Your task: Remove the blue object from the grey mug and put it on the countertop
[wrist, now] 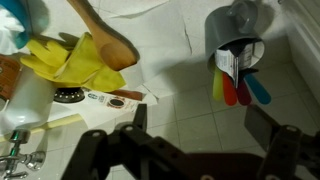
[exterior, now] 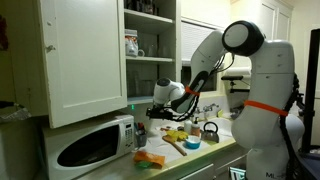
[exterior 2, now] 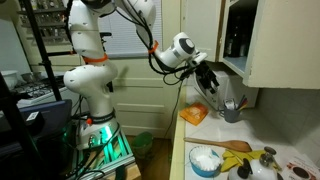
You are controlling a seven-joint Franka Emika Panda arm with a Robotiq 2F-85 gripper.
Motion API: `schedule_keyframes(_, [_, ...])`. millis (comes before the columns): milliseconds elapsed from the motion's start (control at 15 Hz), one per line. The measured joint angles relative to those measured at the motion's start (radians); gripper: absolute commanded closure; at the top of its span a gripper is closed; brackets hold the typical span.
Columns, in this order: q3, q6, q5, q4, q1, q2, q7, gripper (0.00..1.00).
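Observation:
My gripper moves down and outward, open, toward the grey mug (wrist: 232, 32) next, bringing its fingers around the dark object with the white label. That object sticks out past the mug's rim.
The grey mug (wrist: 232, 32) stands on the pale countertop (wrist: 170, 95) at the upper right of the wrist view. It holds several utensils. Their handles stick out towards me: yellow, red, dark red and the blue object (wrist: 259, 90). My gripper (wrist: 200, 125) is open and empty. Its two dark fingers hang apart above the bare countertop, short of the mug. In an exterior view the gripper (exterior 2: 207, 78) hovers just above and beside the mug (exterior 2: 232, 108), under the wall cabinet.
A yellow glove (wrist: 75, 60), a wooden spoon (wrist: 105, 40) and a bottle lie left of the mug. A white microwave (exterior: 95, 145) sits below an open cabinet door (exterior: 85, 55). A kettle (exterior: 210, 130), a blue bowl (exterior 2: 205, 160) and an orange item (exterior 2: 195, 115) are on the counter.

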Motion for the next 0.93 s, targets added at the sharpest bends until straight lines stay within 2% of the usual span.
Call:
schedule_keyframes(200, [0.003,-0.056,-0.198,0.119,0.017,0.156,0.131,0.00])
schedule_keyframes(400, [-0.003,-0.130,-0.337,0.202,0.059,0.298,0.223,0.00])
schedule_keyframes(533, [-0.009,-0.163,-0.384,0.249,0.085,0.380,0.259,0.00])
schedule_keyframes(600, [-0.054,-0.160,-0.387,0.273,0.131,0.407,0.271,0.00])
schedule_keyframes(667, [-0.130,-0.149,-0.387,0.297,0.203,0.424,0.282,0.00])
schedule_keyframes(733, [-0.162,-0.148,-0.392,0.321,0.240,0.441,0.298,0.00])
schedule_keyframes(933, [-0.160,-0.148,-0.407,0.371,0.259,0.469,0.330,0.00])
